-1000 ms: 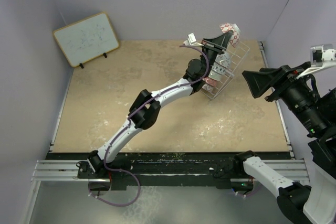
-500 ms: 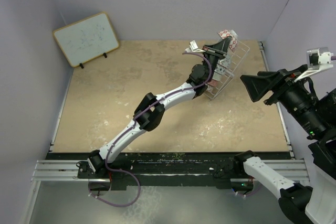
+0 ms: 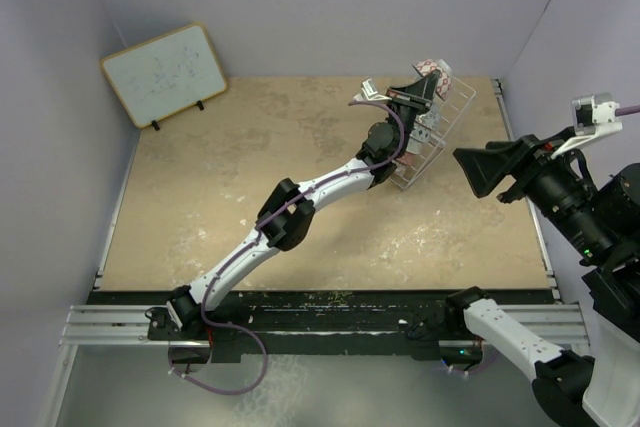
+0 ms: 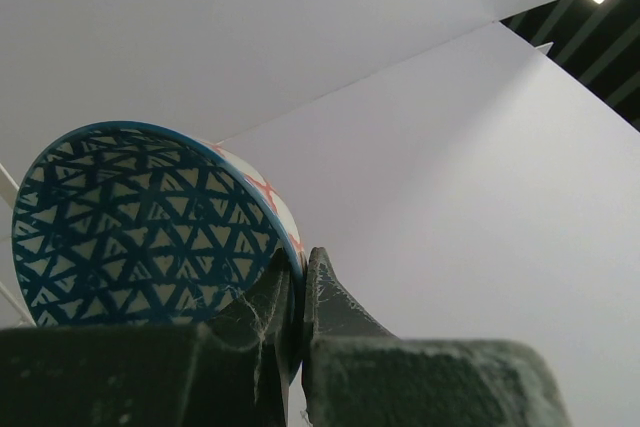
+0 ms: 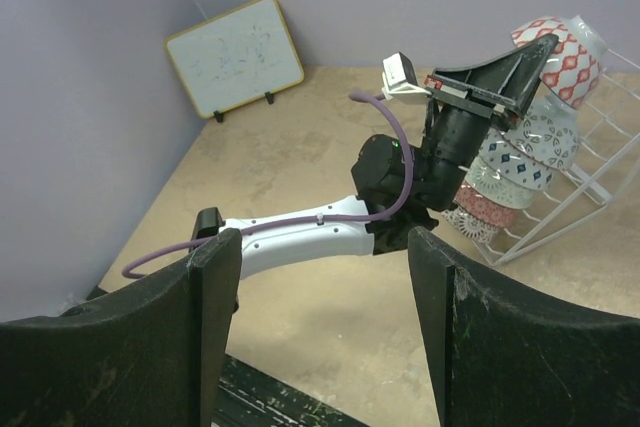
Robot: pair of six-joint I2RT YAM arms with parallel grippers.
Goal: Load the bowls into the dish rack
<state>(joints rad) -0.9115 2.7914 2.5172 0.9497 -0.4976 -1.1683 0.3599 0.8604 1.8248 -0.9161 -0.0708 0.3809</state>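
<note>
The held bowl is still above the row, so I will lower my left gripper next into the far end of the dish rack (image 3: 440,98), beside the grey-patterned bowl.
My left gripper (image 4: 298,262) is shut on the rim of a bowl (image 4: 140,227) with a blue triangle pattern inside and a white outside with red marks. In the top view this bowl (image 3: 437,74) hangs at the far end of the white wire dish rack (image 3: 447,119), with the left gripper (image 3: 424,88) just under it. The right wrist view shows the held bowl (image 5: 566,51) above five bowls standing on edge in the rack (image 5: 600,172): a grey-patterned one (image 5: 548,137), a blue-dotted one (image 5: 512,173), a pale green one and two pinkish ones. My right gripper (image 5: 320,247) hovers open and empty right of the rack (image 3: 482,169).
A framed whiteboard (image 3: 165,73) leans against the back left corner. Lilac walls close in the table on three sides, and the rack stands close to the right wall. The left arm (image 3: 300,202) stretches diagonally across the tan tabletop (image 3: 200,197).
The left arm has reached further out and brought the held bowl slightly down and nearer the rack's far end. The right gripper has drifted a little to the left.
</note>
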